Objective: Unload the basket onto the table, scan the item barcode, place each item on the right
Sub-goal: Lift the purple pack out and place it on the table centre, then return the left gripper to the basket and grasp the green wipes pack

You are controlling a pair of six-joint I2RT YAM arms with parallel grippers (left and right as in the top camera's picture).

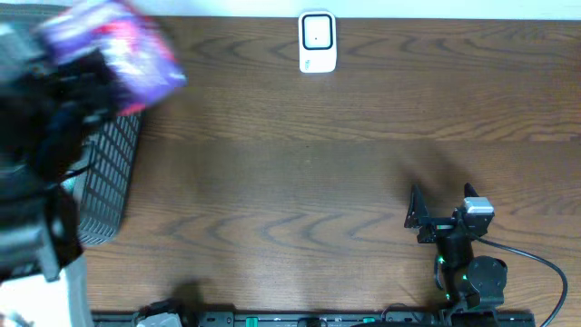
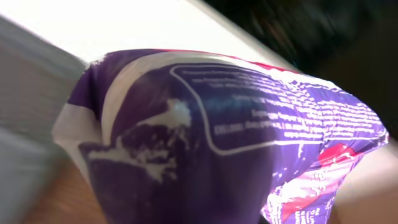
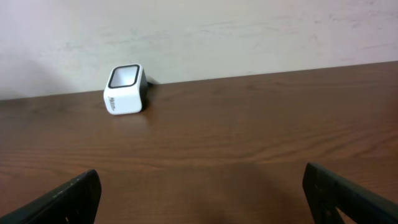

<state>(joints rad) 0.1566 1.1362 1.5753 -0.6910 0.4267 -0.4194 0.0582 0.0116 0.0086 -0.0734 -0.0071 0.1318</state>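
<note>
My left gripper needs to swing the packet it holds from the basket toward the scanner next and lower it onto the table on its near side (image 1: pixel 307 125), because the wood there is clear.
The item is a purple snack packet (image 1: pixel 118 45) with white and pink print, blurred in the overhead view and held high at the far left. It fills the left wrist view (image 2: pixel 217 137), small white text facing the camera; no barcode shows. My left gripper (image 1: pixel 91 74) is shut on the packet, its fingers hidden behind it. The white barcode scanner (image 1: pixel 317 42) stands at the table's back edge, also in the right wrist view (image 3: pixel 124 90). My right gripper (image 1: pixel 442 202) hovers above the table at the front right, open and holding nothing (image 3: pixel 202 193).
A grey plastic basket (image 1: pixel 109 173) lies at the left under the left arm. A black cable (image 1: pixel 536 259) runs from the right arm's base. A pale wall (image 3: pixel 249 31) rises behind the brown wooden table (image 1: pixel 290 182).
</note>
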